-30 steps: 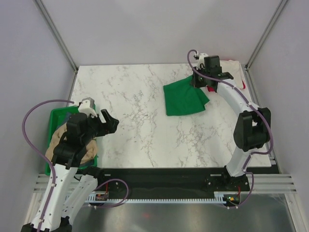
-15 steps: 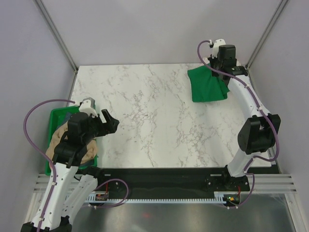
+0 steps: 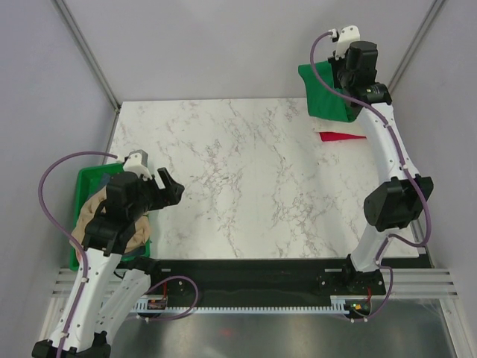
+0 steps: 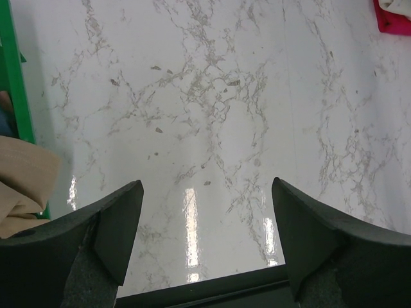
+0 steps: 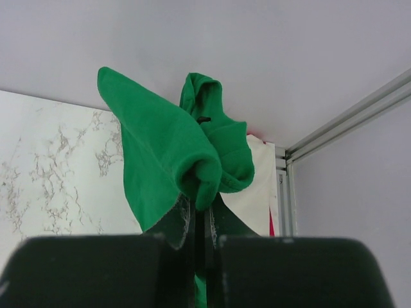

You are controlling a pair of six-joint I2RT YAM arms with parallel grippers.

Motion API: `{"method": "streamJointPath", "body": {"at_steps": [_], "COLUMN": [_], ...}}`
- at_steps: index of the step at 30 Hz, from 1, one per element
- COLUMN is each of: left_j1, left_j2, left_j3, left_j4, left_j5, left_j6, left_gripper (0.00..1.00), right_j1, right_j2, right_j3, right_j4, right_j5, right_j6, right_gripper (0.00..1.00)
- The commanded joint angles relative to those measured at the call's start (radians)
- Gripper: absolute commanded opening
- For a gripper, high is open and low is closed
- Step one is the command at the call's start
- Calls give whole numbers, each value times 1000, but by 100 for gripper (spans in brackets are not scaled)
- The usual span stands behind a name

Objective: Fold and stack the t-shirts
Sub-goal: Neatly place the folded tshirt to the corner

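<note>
I should next carry the green t-shirt (image 3: 322, 93) down onto the cream-white t-shirt with my right gripper, moving to the right in the top view.
My right gripper (image 3: 344, 83) is shut on the folded bright green t-shirt (image 3: 322, 93) and holds it in the air over the table's far right corner; the right wrist view shows the green cloth (image 5: 168, 154) bunched between the closed jaws. Below it lie the cream-white t-shirt (image 5: 258, 192) and the red t-shirt (image 3: 341, 136), whose edge shows on the table. The tan t-shirt (image 3: 112, 220) is heaped in the green bin (image 3: 88, 179) at the near left. My left gripper (image 3: 173, 192) is open and empty, just right of the bin, above bare table (image 4: 205, 128).
Metal frame posts (image 3: 406, 56) and grey walls close in the far right corner. The red t-shirt also shows at the top right of the left wrist view (image 4: 393, 18). The black front rail (image 3: 253, 267) runs along the near table edge.
My right gripper has carried the green t-shirt up off the table and back toward the far right corner, uncovering the red shirt's edge. The left arm has stayed put.
</note>
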Motion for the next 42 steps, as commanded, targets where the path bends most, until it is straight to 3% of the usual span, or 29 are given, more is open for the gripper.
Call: {"method": "streamJointPath", "body": {"at_steps": [1, 16, 33, 37, 39, 40, 42], "left_j1": [0, -1, 0, 0, 0, 0, 0], "left_j2": [9, 33, 98, 124, 132, 132, 132], "left_j3": [0, -3, -3, -3, -3, -4, -3], "left_j4": [23, 25, 25, 25, 23, 23, 23], "left_j5": [-21, -22, -21, -12, -8, -8, -7], "left_j6": [14, 14, 16, 17, 17, 17, 17], "left_gripper": [88, 88, 87, 87, 86, 86, 87], "right_j1": [-15, -144, -270, -290, -305, -310, -311], "right_j2": [27, 157, 563, 671, 718, 738, 760], "right_j3": [56, 121, 403, 453, 428, 411, 395], "right_j4": [36, 39, 96, 180, 279, 321, 404], "right_j5": [14, -131, -166, -111, -75, -60, -2], "right_j6": [-30, 18, 53, 77, 117, 136, 159], "right_gripper": [0, 0, 2, 21, 44, 76, 91]}}
